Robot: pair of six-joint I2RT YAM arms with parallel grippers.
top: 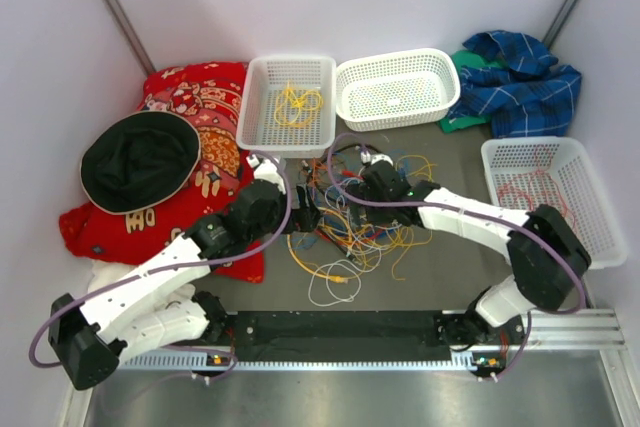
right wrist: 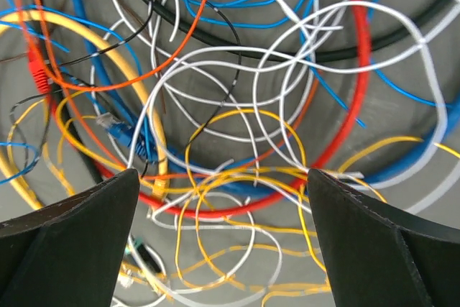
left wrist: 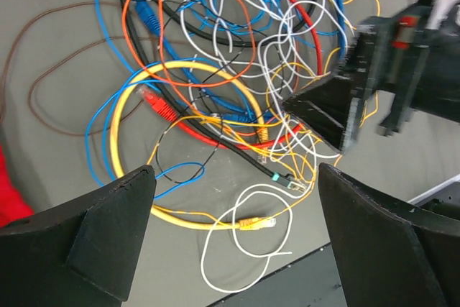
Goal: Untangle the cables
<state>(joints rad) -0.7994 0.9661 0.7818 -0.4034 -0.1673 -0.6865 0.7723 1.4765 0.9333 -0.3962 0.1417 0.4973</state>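
My right gripper moves down toward my left gripper next, onto the white cable by the thick yellow cable's end (top: 346, 245) (right wrist: 165, 204), because the white cable crosses on top there.
The cables (top: 352, 232) lie in a tangled heap at the table's middle: yellow, orange, blue, white, red and black wires looped through each other. My left gripper (top: 310, 215) is open at the heap's left edge. In the left wrist view (left wrist: 236, 174) its fingers straddle a thick yellow cable (left wrist: 136, 106) with a yellow plug (left wrist: 256, 223) and a thin white loop (left wrist: 237, 246). My right gripper (top: 348, 190) is open over the heap's far side. In the right wrist view (right wrist: 221, 174) it hovers above a red cable loop (right wrist: 345, 113) and thin yellow wires (right wrist: 215, 185), holding nothing. It also shows in the left wrist view (left wrist: 338, 109).
A white basket (top: 262, 117) at the back holds a yellow cable (top: 297, 102). A second basket (top: 397, 87) stands beside it, and a third (top: 590, 197) at the right holds a red cable. A blue plaid cloth (top: 520, 82), a red cloth (top: 200, 112) and a black hat (top: 140, 159) lie around.
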